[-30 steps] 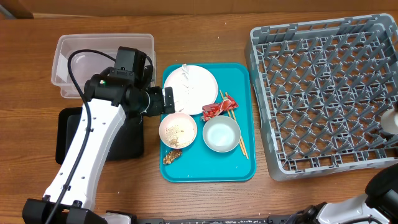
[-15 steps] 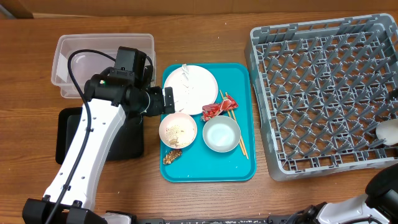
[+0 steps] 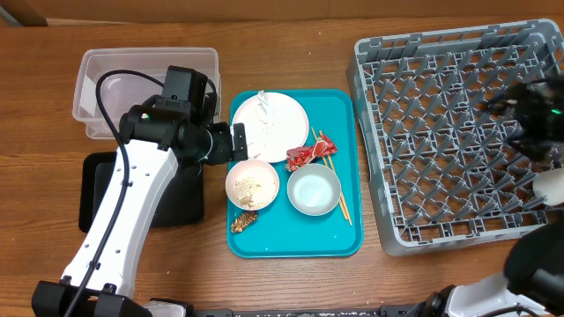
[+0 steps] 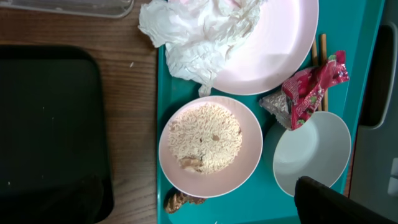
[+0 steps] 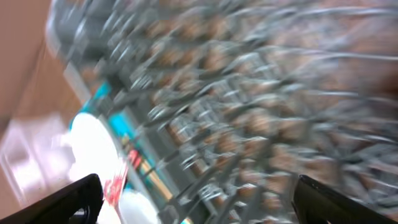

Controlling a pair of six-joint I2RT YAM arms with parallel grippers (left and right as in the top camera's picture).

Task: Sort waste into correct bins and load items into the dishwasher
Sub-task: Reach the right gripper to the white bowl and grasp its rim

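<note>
I will next move my right gripper from the grey rack to the tray. Then I will lower it to the rack-side rim of the white bowl [image 4: 311,152], which is empty.
On the teal tray [image 3: 295,233] a crumpled napkin [image 4: 199,37] lies across the round plate [image 4: 280,43]. A bowl of rice [image 4: 210,146] sits beside an empty white bowl [image 4: 311,152]. The red wrapper [image 4: 311,87] rests on the chopsticks [image 4: 323,50]. A brown lump [image 4: 183,200] lies at the tray's front. My left gripper [image 3: 236,141] [image 4: 196,213] hangs open over the tray's left edge, holding nothing. My right gripper [image 3: 515,110] [image 5: 202,208] is open and empty above the grey rack [image 3: 441,132], its view blurred. A white cup [image 3: 551,185] sits in the rack at its right edge.
The clear tub [image 3: 145,88] stands at the back left, partly under my left arm. In front of it lies the black tray [image 3: 97,189] [image 4: 50,124]. Bare wooden table runs between the teal tray and the rack.
My right gripper opened off the white cup, left it in the rack's right edge, and swung up and back over the rack. The left arm has not moved.
</note>
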